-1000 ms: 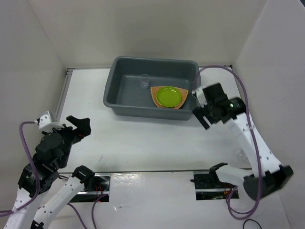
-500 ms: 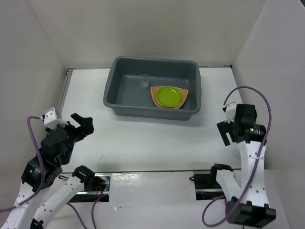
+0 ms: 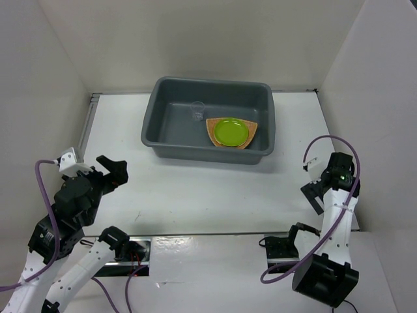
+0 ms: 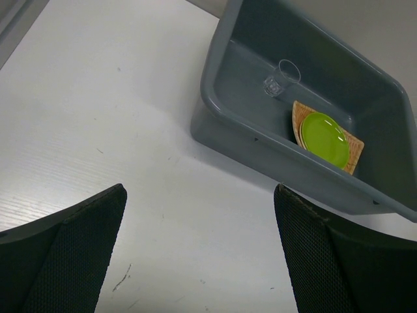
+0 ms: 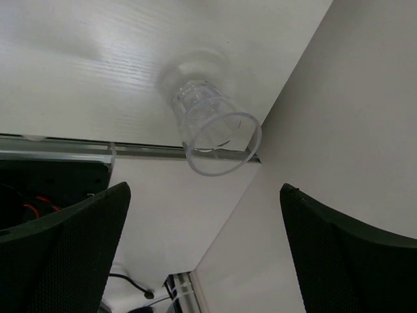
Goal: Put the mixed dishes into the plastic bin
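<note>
My right gripper will next move down with a slight turn onto the second clear cup's rim (image 5: 189, 145), at its side away from the wall, because the opening of the cup faces up.
The dark grey plastic bin (image 3: 208, 151) stands at the back middle and also shows in the left wrist view (image 4: 260, 140). Inside it the lime-green plate (image 3: 230, 132) (image 4: 324, 138) lies on the orange woven plate (image 3: 253, 127) (image 4: 354, 149), with a small clear cup (image 3: 197, 111) (image 4: 280, 78) beside them. A second clear cup (image 5: 212, 130) stands on the table by the right wall, just beyond my open, empty right gripper (image 5: 203, 190) (image 3: 315, 197). My left gripper (image 4: 199, 189) (image 3: 112, 171) is open and empty over the table, front left of the bin. The cream saucer is out of view.
The white right wall (image 5: 339, 130) stands close beside the right gripper and the cup. A metal rail (image 5: 130, 151) marks the table's front edge there. A metal strip (image 3: 88, 124) runs along the table's left side.
My right arm has pulled back from the bin's right end to the front right by the wall. The left gripper has shifted slightly. The bin's contents have not moved.
</note>
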You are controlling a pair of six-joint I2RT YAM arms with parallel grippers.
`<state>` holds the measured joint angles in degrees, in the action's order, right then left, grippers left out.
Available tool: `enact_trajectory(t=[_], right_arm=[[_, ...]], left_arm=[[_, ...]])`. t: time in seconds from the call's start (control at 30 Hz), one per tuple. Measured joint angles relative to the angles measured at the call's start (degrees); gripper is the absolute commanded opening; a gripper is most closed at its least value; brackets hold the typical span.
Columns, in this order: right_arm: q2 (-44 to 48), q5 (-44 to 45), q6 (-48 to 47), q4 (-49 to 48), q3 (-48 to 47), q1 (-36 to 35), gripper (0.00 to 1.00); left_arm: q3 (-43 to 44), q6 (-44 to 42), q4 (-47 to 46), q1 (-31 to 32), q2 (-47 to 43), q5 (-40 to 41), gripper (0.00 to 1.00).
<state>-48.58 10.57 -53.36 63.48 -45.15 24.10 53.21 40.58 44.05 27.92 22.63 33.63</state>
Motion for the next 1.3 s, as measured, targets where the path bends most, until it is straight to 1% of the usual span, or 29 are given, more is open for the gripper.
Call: enact_trajectory(t=[0.27,0.43,0.57,0.67,0.7,0.87,0.97,1.0,1.07,1.13,1.17,1.2,1.23,1.27,1.3], right_arm=[[-3.65,0.92,-7.67,-2.69,1.77,6.93,1.0],[-7.52,0.37,-13.07,-2.6,1.77,9.53,1.0],[-11.1,-0.46,-16.44,-2.47,1.77,10.32,0.99],[-13.11,-0.83,-17.84,-2.38,1.77,10.34,0.95],[-13.77,-0.9,-18.14,-2.36,1.77,10.34,0.92],[-16.59,-1.03,-18.82,-2.38,1.77,10.34,0.87],[-17.64,-1.2,-19.17,-2.45,1.77,10.36,0.79],[-18.1,-1.25,-19.23,-2.47,1.77,10.36,0.75],[-19.23,-1.4,-19.23,-2.64,1.77,10.36,0.71],[-20.76,-1.4,-19.21,-2.89,1.77,10.36,0.62],[-21.62,-1.38,-18.93,-2.93,1.77,10.36,0.56],[-22.43,-1.38,-18.73,-2.95,1.77,10.36,0.49],[-23.3,-1.38,-18.49,-3.02,1.77,10.36,0.3],[-24.09,-1.38,-18.34,-3.08,1.77,10.36,0.22],[-24.9,-1.31,-17.81,-3.17,1.77,10.4,0.16]], left_arm=[[-0.22,-0.04,-0.24,0.0,-1.92,-0.35,1.0],[-0.22,-0.11,-0.79,0.0,-2.16,-0.39,1.0],[-0.24,-0.13,-0.83,0.0,-2.27,-0.44,1.0],[-0.24,-0.13,-0.83,0.0,-2.43,-0.44,1.0],[-0.24,-0.13,-0.85,0.0,-2.54,-0.46,1.0],[-0.24,-0.13,-0.85,0.0,-3.02,-0.46,1.0],[-0.24,-0.13,-0.85,0.0,-3.02,-0.46,1.0],[-0.24,-0.13,-0.87,0.0,-3.02,-0.44,1.0],[-0.24,-0.13,-0.85,0.0,-3.04,-0.46,1.0],[-0.24,-0.13,-0.83,0.0,-3.19,-0.46,1.0],[-0.24,-0.13,-0.83,0.0,-3.34,-0.46,1.0],[-0.24,-0.15,-0.85,0.0,-3.43,-0.46,1.0],[-0.24,-0.15,-0.85,0.0,-3.5,-0.46,1.0],[-0.24,-0.13,-0.85,0.0,-3.54,-0.46,1.0],[-0.24,-0.13,-0.85,0.0,-3.58,-0.46,1.0]])
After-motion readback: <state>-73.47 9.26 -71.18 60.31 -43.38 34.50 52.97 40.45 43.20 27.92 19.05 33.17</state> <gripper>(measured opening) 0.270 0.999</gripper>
